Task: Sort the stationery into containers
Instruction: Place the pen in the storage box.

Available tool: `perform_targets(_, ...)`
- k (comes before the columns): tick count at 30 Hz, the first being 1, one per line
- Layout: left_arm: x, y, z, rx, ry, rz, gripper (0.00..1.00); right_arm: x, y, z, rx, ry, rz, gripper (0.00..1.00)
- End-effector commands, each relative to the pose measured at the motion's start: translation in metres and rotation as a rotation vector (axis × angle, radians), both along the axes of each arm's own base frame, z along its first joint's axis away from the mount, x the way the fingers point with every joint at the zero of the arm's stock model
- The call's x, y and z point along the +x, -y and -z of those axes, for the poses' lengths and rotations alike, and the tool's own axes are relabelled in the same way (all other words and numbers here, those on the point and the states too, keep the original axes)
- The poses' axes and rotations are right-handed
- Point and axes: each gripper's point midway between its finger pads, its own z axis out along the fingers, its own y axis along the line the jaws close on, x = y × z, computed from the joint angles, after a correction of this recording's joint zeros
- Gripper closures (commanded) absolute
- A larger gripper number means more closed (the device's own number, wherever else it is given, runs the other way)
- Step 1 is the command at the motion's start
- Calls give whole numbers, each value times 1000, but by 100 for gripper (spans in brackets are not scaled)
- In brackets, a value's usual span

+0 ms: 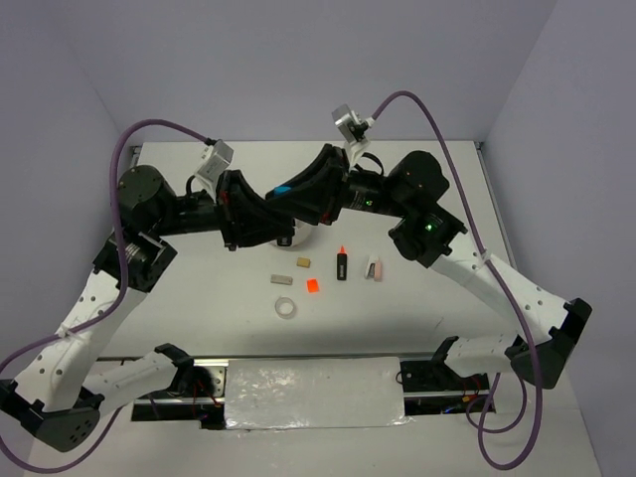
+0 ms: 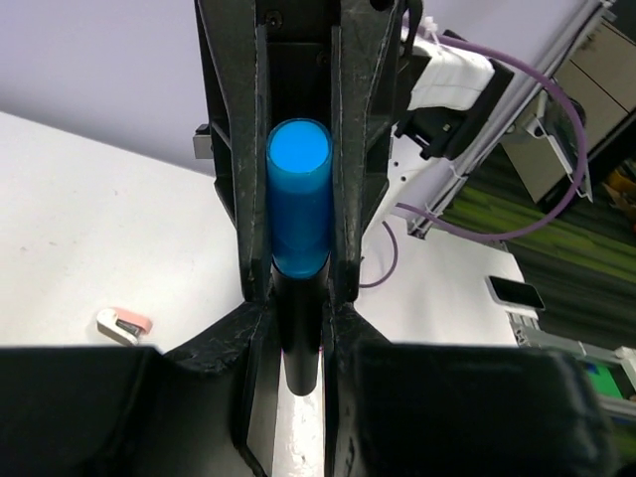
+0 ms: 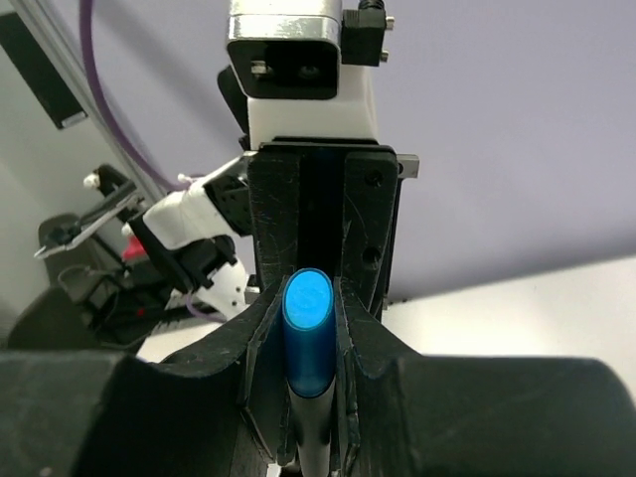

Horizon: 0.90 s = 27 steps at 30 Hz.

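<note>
The round white tub (image 1: 301, 239) is lower and farther outward than the meeting grippers, so next my right gripper should reach outward, tilt down, lower the marker in and release it.
A black marker with a blue cap (image 1: 282, 189) is held above the table's middle, where both arms meet. My left gripper (image 1: 274, 207) is shut on its black body (image 2: 298, 328), and the right gripper's fingers (image 2: 350, 149) flank the cap (image 2: 299, 199). My right gripper (image 1: 294, 195) is shut on the blue cap (image 3: 309, 328). The round white tub (image 1: 301, 239) is mostly hidden under the arms. On the table lie an orange-capped marker (image 1: 342, 264), a pink and white stapler (image 1: 374, 268), a tan eraser, a light grey block (image 1: 303, 262) (image 1: 281, 280), an orange square (image 1: 312, 286) and a clear tape ring (image 1: 286, 309).
The pink stapler also shows in the left wrist view (image 2: 124, 325). A foil-covered panel (image 1: 313, 393) lies at the near edge between the arm bases. Purple cables (image 1: 437, 129) loop over both arms. Walls enclose the table on three sides.
</note>
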Motion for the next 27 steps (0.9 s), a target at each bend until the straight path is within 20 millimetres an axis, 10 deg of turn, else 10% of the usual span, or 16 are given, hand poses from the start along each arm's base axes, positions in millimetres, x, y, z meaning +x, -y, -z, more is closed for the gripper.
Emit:
perform_targets(1,39,-15,-41,-120,185,-254,76,-41,-12,66,-268,-173,-255,100)
perform_targets(3,38,-18,-40,-115,180,-273,51,-41,-12,63,-258,-169,-259,100)
perform_targets(11,41,-21,-32,-83,167,-307,40,-30,-12,65,-258,-167,-224,100)
perform_targets(22,44,-32,34,98,42,-365,24,67,9,75,-277,-193,142,100)
perform_targets(27,40,-51,76,216,-27,-455,12,144,30,106,-347,-209,487,100)
